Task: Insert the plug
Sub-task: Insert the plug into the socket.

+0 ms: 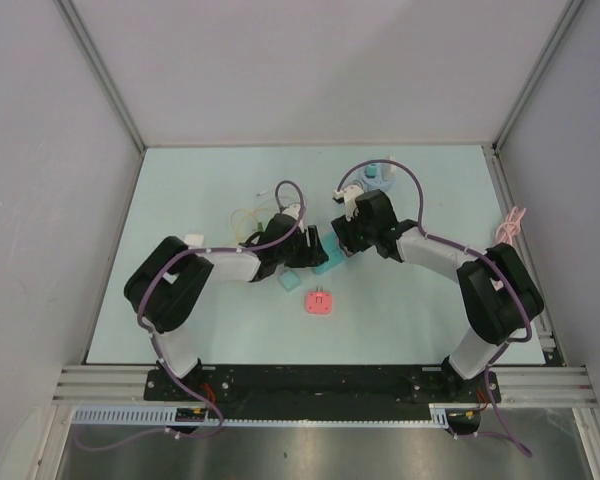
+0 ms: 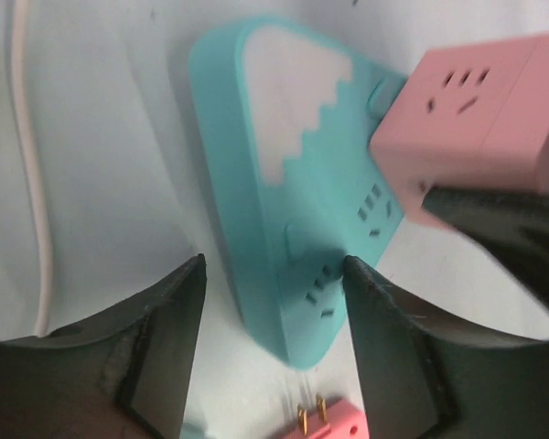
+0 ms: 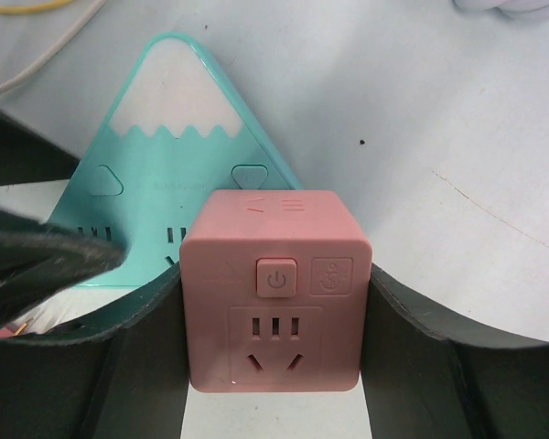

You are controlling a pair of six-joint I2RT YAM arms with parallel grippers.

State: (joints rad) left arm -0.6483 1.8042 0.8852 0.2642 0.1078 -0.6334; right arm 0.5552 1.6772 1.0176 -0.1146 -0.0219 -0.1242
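The pink cube adapter [image 3: 274,283] sits between my right gripper's fingers at the teal block's corner, so that gripper should next move a little back toward my base and then spread them to release it.
A teal mountain-shaped socket block [image 2: 284,183] lies flat on the table; it also shows in the right wrist view [image 3: 169,128] and the top view [image 1: 328,263]. My right gripper [image 3: 274,302] is shut on a pink cube adapter [image 3: 274,283] and holds it on the teal block's top face, at one corner; the cube also shows in the left wrist view [image 2: 476,128]. My left gripper [image 2: 273,302] is open, its fingers either side of one corner of the teal block. A small pink plug [image 1: 319,301] with brass prongs [image 2: 311,416] lies loose nearer the arms.
A small teal piece [image 1: 290,282] lies left of the pink plug. White and yellow cables [image 1: 245,222] lie behind the left gripper, and the white cable also shows in the left wrist view [image 2: 32,183]. Blue and white adapters [image 1: 380,175] sit at the back. A pink cable [image 1: 512,225] lies at the right edge.
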